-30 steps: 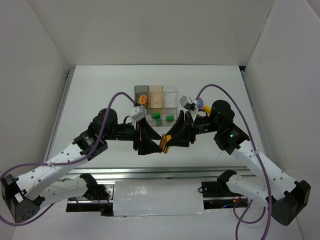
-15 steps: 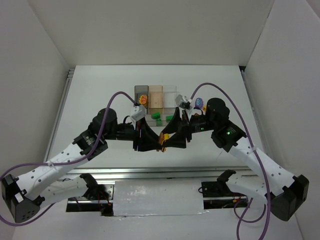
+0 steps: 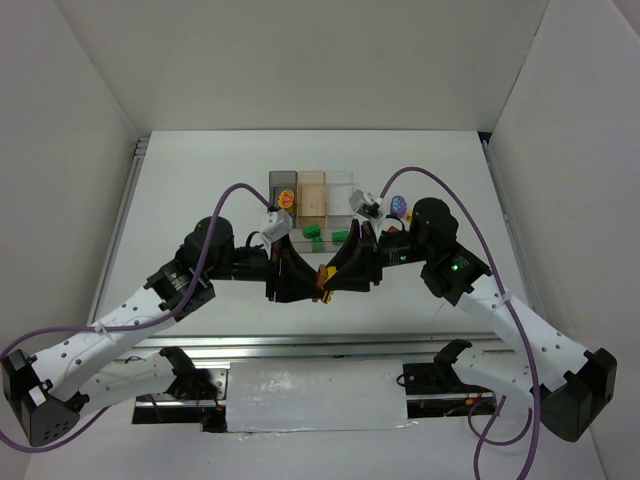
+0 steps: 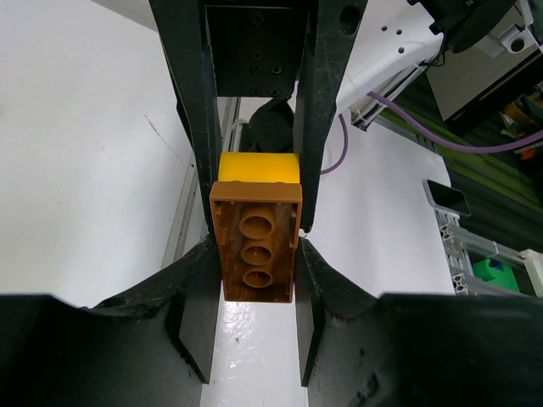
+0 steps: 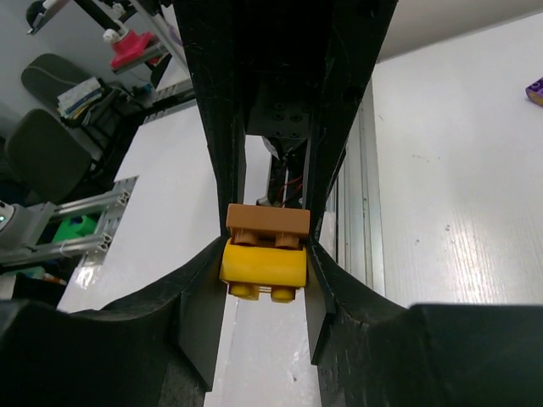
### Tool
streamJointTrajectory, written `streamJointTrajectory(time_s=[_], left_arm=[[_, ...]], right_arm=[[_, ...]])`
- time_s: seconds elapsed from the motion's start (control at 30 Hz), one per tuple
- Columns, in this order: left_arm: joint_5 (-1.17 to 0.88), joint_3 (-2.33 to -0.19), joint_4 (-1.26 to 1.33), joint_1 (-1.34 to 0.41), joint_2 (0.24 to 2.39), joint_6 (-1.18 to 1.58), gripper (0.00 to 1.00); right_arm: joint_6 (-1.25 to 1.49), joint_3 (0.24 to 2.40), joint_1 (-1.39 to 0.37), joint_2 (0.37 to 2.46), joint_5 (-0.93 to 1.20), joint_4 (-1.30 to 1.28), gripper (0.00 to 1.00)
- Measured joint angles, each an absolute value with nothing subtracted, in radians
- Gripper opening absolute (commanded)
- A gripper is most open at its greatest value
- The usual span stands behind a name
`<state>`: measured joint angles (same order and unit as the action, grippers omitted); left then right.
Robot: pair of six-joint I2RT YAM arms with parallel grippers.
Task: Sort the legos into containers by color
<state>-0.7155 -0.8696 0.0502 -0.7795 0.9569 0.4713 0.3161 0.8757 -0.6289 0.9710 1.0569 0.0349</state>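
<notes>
I should next pull off the yellow brick in my right gripper, move it outward and down to the grey container section (image 3: 283, 205), which holds a yellowish piece, and release it.
An orange-brown brick (image 4: 254, 246) and a yellow brick (image 4: 259, 166) are stuck together, held above the table between both arms at centre (image 3: 325, 278). My left gripper (image 4: 253, 284) is shut on the orange-brown brick, whose hollow underside faces its camera. My right gripper (image 5: 265, 284) is shut on the yellow brick (image 5: 263, 264), with the orange-brown one (image 5: 267, 220) just beyond it. The divided clear tray (image 3: 341, 187) stands behind the grippers. Three green bricks (image 3: 313, 233) lie in its long compartment and a small piece (image 3: 285, 198) in the grey one.
A purple brick (image 3: 398, 207) (image 5: 534, 89) lies on the table right of the tray, and another one, left of the tray, is seen at the right wrist view's edge. White walls enclose the table on three sides. An aluminium rail (image 3: 320, 345) runs along the near edge.
The right arm has shifted left and the two grippers have closed in on each other. The joined bricks, first in the right gripper only, are now gripped from both sides.
</notes>
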Motion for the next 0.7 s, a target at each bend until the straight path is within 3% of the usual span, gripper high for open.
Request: streamJointTrajectory(time_s=[0.7], left_arm=[[-0.686,-0.897,-0.027,-0.782,0.874,0.421,0.0]], right_arm=[[0.075,0.917,-0.584,0.992,1.08,-0.239,0.0]])
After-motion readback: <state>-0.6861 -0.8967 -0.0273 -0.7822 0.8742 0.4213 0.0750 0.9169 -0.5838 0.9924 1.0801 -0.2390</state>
